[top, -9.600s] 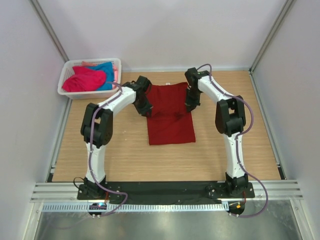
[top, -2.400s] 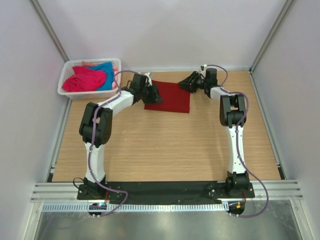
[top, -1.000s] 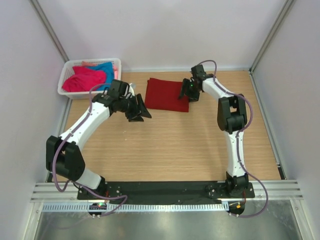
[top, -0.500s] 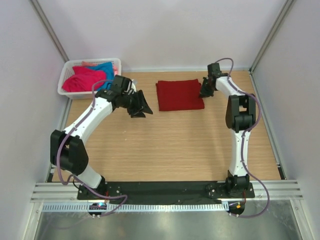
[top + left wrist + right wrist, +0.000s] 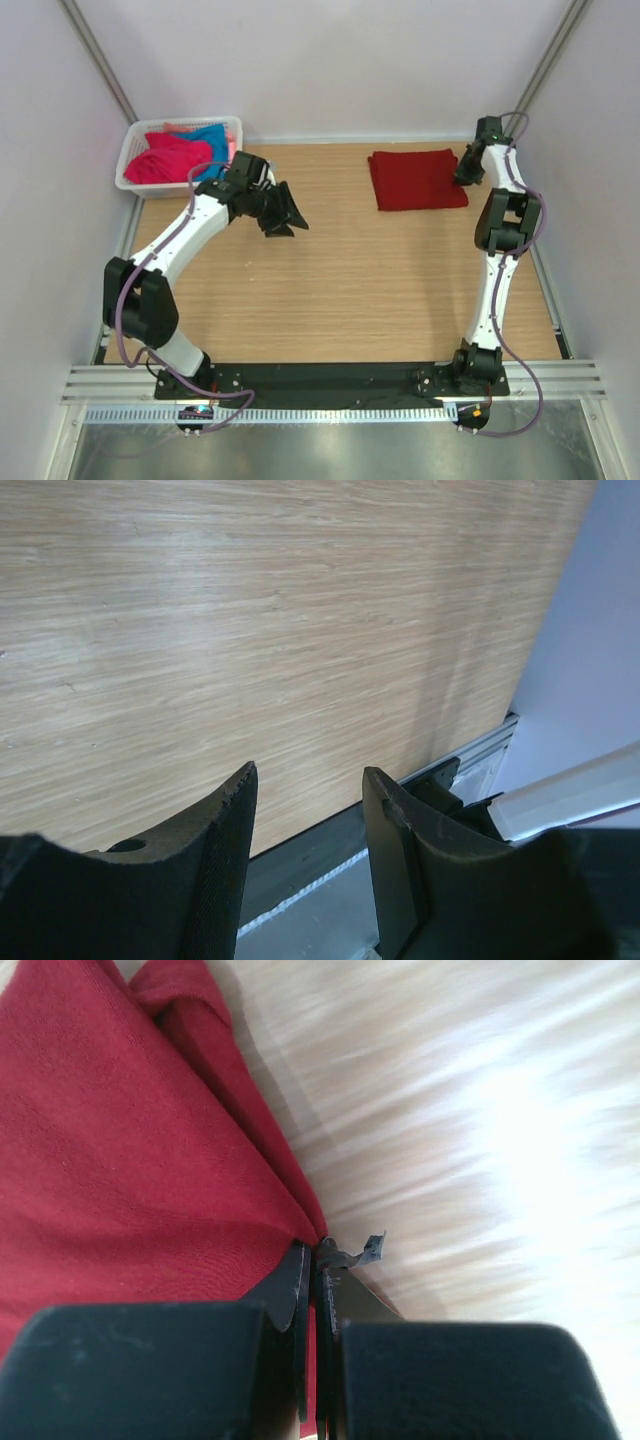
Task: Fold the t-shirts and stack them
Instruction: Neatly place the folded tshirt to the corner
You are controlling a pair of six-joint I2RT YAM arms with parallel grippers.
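The cloth should go to the right in the top view with my right gripper dragging it, and then be released. Bare wood lies that way from the gripper.
The dark red t-shirt (image 5: 417,179) lies folded into a rectangle at the table's back right. My right gripper (image 5: 462,177) is at its right edge, shut on the cloth; the right wrist view shows the jaws (image 5: 318,1260) pinching the red fabric (image 5: 120,1160). My left gripper (image 5: 288,212) is open and empty over bare wood at the left middle; in the left wrist view its fingers (image 5: 225,860) stand apart above the table. A bright pink t-shirt (image 5: 168,160) and a turquoise blue t-shirt (image 5: 213,143) lie crumpled in the basket.
The white lattice basket (image 5: 134,150) stands at the back left corner. Grey walls and metal posts close in the table on three sides. A black base rail (image 5: 330,380) runs along the near edge.
My right gripper has dragged the folded dark red t-shirt from the back middle to the back right. My left arm has risen, its gripper opening wider.
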